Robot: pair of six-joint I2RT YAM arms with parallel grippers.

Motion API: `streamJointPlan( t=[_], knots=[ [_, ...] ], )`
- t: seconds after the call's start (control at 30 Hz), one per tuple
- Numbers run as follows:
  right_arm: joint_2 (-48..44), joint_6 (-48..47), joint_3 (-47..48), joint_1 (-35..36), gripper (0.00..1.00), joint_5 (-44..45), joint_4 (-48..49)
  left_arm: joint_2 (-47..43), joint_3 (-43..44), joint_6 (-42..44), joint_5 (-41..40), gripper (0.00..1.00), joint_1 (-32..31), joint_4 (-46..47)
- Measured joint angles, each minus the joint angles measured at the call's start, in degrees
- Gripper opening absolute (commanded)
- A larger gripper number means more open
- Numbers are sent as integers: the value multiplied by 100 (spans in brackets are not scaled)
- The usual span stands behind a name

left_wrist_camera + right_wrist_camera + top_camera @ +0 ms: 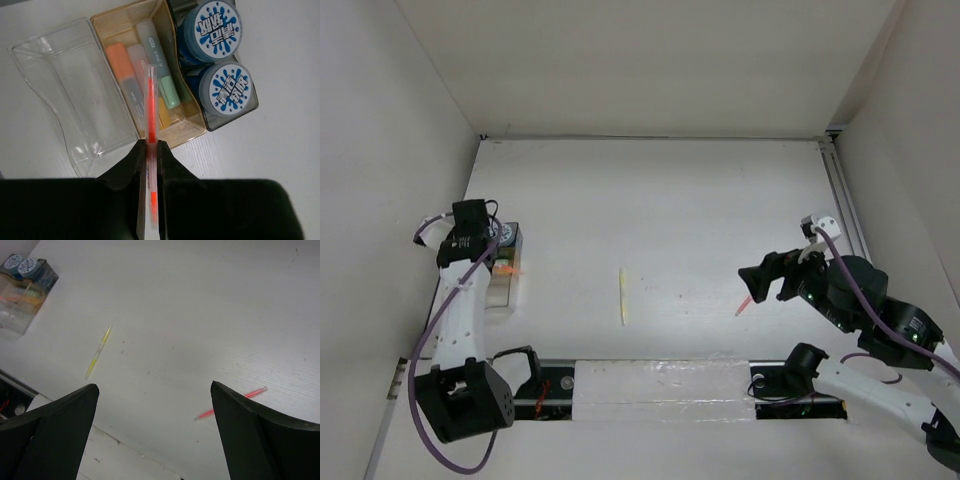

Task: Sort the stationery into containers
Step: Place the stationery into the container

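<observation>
The clear compartment stands empty beside the highlighters. My left gripper moves back over that compartment next, then lowers the pen, turned along the compartment's length.
My left gripper is shut on a thin orange-red pen and holds it over the tray, the pen's tip above the tan compartment. That compartment holds an orange highlighter and a green-grey highlighter. Two blue-and-white cylinders stand in the dark end compartment. The clear compartment holds nothing. A yellow pen lies mid-table. A pink pen lies just under my right gripper, which is open and holds nothing; the right wrist view shows the pink pen beside the right finger.
The tray sits close to the left wall. The yellow pen lies about halfway between the tray and my right gripper. A taped strip runs along the table's near edge between the arm bases.
</observation>
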Motion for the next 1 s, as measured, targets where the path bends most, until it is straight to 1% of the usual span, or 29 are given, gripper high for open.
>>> streamJointPlan(
  t=[0.13, 0.3, 0.43, 0.6, 0.77, 1.0],
  knots=[
    [136, -7, 234, 0, 100, 157, -13, 234, -24, 125, 229, 0, 540, 7],
    [654, -133, 540, 0, 100, 433, 4, 166, -208, 57, 339, 0, 1152, 13],
    [1082, -219, 962, 0, 100, 605, -15, 216, -313, 59, 439, 0, 1646, 72],
    [1467, -313, 1473, 0, 100, 638, 39, 411, -372, 83, 542, 0, 1886, 190],
    [1528, -424, 1497, 0, 100, 570, 57, 455, -415, 85, 568, 0, 1891, 229],
    [1331, -503, 1480, 0, 100, 466, 57, 828, -575, 72, 564, 0, 1893, 358]
  ],
)
